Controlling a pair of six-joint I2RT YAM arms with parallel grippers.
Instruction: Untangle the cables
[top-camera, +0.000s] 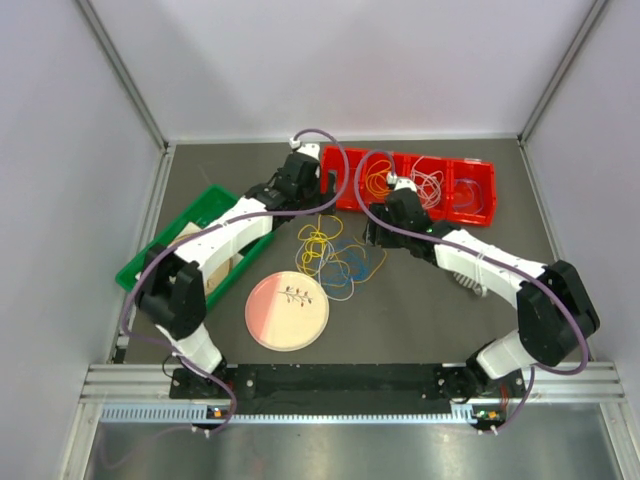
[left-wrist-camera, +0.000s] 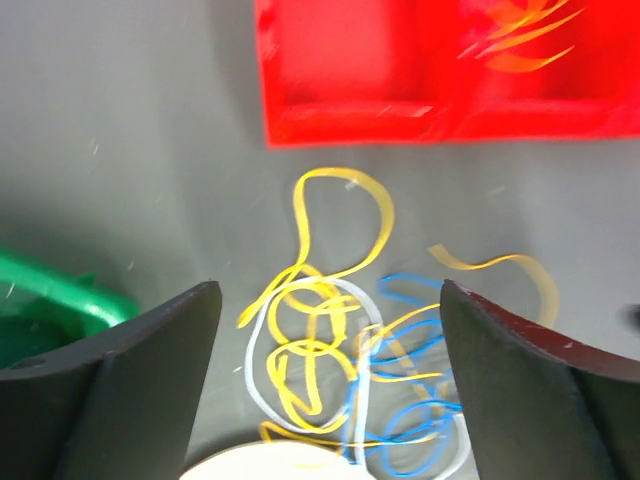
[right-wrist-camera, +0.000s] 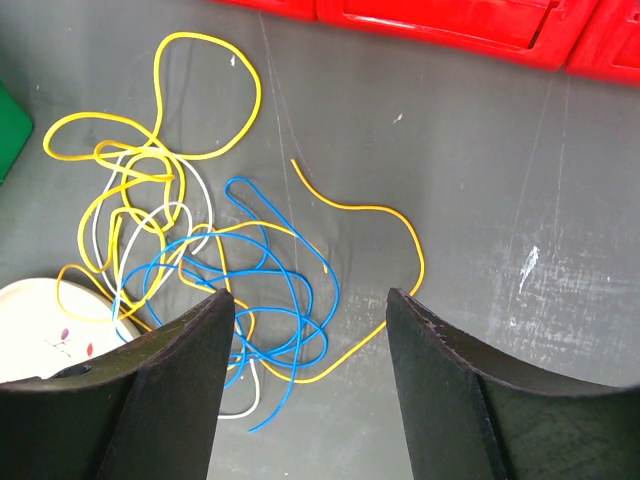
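Observation:
The yellow loops (left-wrist-camera: 345, 215) bunch below my open fingers, mostly clear of the blue strands (left-wrist-camera: 420, 350), so my left gripper will next lower onto the bunch and close.
The cables (top-camera: 330, 255) lie in one loose tangle on the grey table: a yellow cable (right-wrist-camera: 200, 100), a blue cable (right-wrist-camera: 270, 260), a white cable (right-wrist-camera: 95, 215) and an orange-yellow cable (right-wrist-camera: 400, 230) looping off to the right. My left gripper (top-camera: 316, 196) hovers over the heap's far side. In its wrist view the left gripper (left-wrist-camera: 330, 300) is open, with the yellow loops (left-wrist-camera: 345, 215), the white loop (left-wrist-camera: 255, 370) and the blue strands (left-wrist-camera: 420, 350) below the gap. My right gripper (right-wrist-camera: 310, 300) stands open above the blue strands, holding nothing.
A red bin (top-camera: 487, 195) with several coiled cables in its compartments stands at the back right. A green tray (top-camera: 135, 265) sits on the left under the left arm. A round pink-and-white plate (top-camera: 287, 312) lies just in front of the tangle.

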